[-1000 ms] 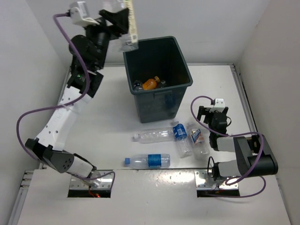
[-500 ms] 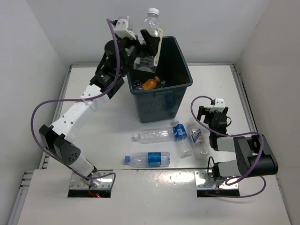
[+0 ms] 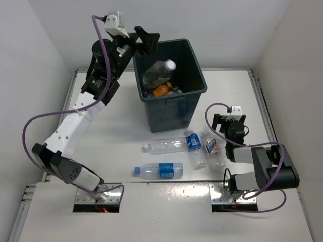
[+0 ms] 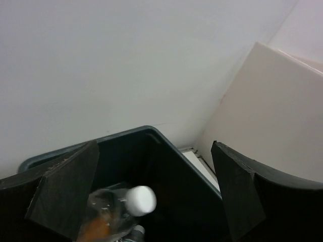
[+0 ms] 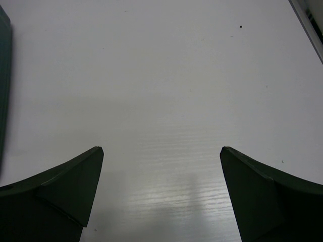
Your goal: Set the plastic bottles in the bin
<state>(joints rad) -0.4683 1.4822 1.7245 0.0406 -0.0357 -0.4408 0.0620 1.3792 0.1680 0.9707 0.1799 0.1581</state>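
Note:
The robot's right gripper isn't holding anything, and the white-blue bottle lies nearest to it, so the right gripper will move back and down onto the bottle's printed label (image 3: pixel 211 146) and close there.
The dark grey-green bin (image 3: pixel 194 93) stands at the back middle of the table. A clear bottle with a pale label and a white cap (image 3: pixel 159 71) lies inside it on other bottles and an orange one (image 3: pixel 161 90); the left wrist view shows its cap (image 4: pixel 140 200) below the bin's rim (image 4: pixel 166 143). My left gripper (image 3: pixel 146 40) is open and empty, high above the bin's left rim. Several plastic bottles lie in front of the bin: a clear one (image 3: pixel 164 145), blue-labelled ones (image 3: pixel 194 147) (image 3: pixel 159 172), and a white-blue one (image 3: pixel 213 149). My right gripper (image 3: pixel 228 121) is open and empty over bare table.
White walls close in the table on the left, back and right. A metal rail (image 3: pixel 262 108) runs along the right edge. Purple cables (image 3: pixel 212 121) loop beside both arms.
My left gripper has let go of the clear white-capped bottle, which dropped into the bin. The left arm has drawn back to the left. The right arm has not moved.

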